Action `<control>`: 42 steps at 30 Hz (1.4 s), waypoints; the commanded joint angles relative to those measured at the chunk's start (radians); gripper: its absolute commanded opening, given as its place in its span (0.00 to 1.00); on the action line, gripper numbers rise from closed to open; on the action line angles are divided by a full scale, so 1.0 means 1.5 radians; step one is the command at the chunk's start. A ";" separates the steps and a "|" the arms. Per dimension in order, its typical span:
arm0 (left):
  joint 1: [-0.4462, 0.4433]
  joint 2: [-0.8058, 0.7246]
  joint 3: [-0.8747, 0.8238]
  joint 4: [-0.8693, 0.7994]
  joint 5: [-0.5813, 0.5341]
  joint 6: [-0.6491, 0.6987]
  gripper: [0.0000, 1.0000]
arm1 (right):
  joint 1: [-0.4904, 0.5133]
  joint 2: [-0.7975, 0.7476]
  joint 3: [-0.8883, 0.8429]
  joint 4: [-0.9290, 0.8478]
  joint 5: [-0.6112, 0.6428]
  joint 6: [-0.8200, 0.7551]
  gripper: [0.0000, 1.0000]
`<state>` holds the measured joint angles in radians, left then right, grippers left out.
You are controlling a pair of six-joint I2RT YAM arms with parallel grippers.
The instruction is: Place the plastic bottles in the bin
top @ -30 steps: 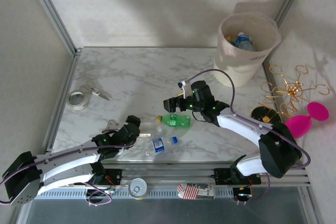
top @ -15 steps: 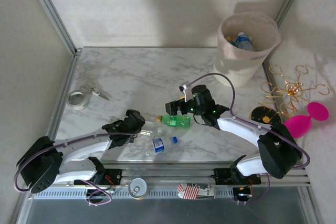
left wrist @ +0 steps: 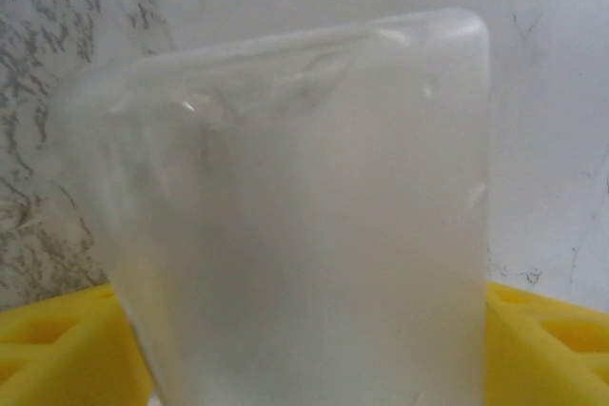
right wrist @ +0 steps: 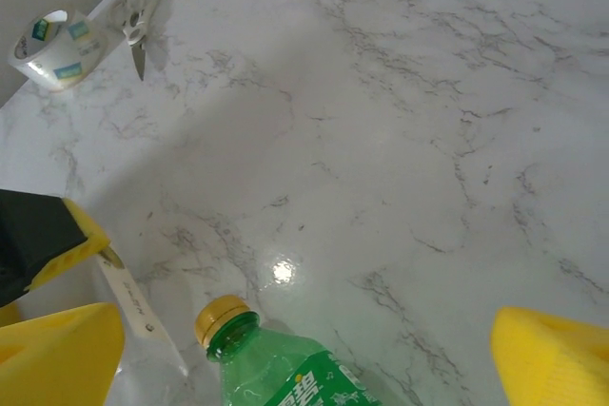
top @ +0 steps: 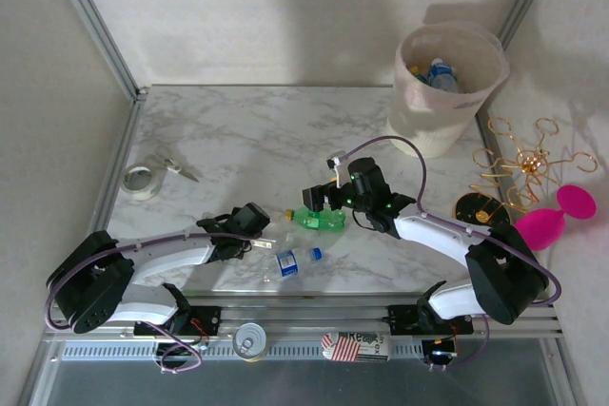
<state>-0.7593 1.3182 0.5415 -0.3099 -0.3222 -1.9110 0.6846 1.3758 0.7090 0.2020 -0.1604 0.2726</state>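
My right gripper turns sideways toward my left gripper next and closes around the milky clear plastic item's loose end (top: 268, 243), since the bin (top: 423, 111) stands nearer this arm.
A green bottle (top: 320, 220) with a yellow cap lies on the marble table; the right wrist view has its neck and cap (right wrist: 276, 368) low in the middle. My right gripper (top: 317, 203) hangs just above it, open, with a yellow finger on each side (right wrist: 304, 368). A clear bottle with a blue label (top: 291, 262) lies nearer the front edge. My left gripper (top: 261, 233) is closing around a milky clear plastic item (left wrist: 304, 225), yellow pads (left wrist: 57, 349) at both its sides; I cannot tell whether this is a bottle. The cream bin (top: 423, 111) at the back right holds several bottles.
A tape roll (top: 140, 181) and scissors (top: 181, 170) lie at the table's left. A gold wire rack (top: 528, 164), a black disc (top: 479, 206) and a pink goblet (top: 557, 216) sit right of the table. A can (top: 250, 339) rests on the front rail.
The left arm has swung forward and right, bringing its gripper down around the clear plastic item. The right gripper has edged closer over the green bottle.
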 commanded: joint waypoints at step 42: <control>0.024 -0.201 0.032 0.505 0.028 0.726 0.40 | 0.023 0.085 0.135 0.169 -0.395 0.047 0.92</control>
<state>-0.7082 1.0050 0.5957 0.3534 -0.3500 -0.8852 0.6907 1.4895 0.8845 0.3801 -0.7033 0.2970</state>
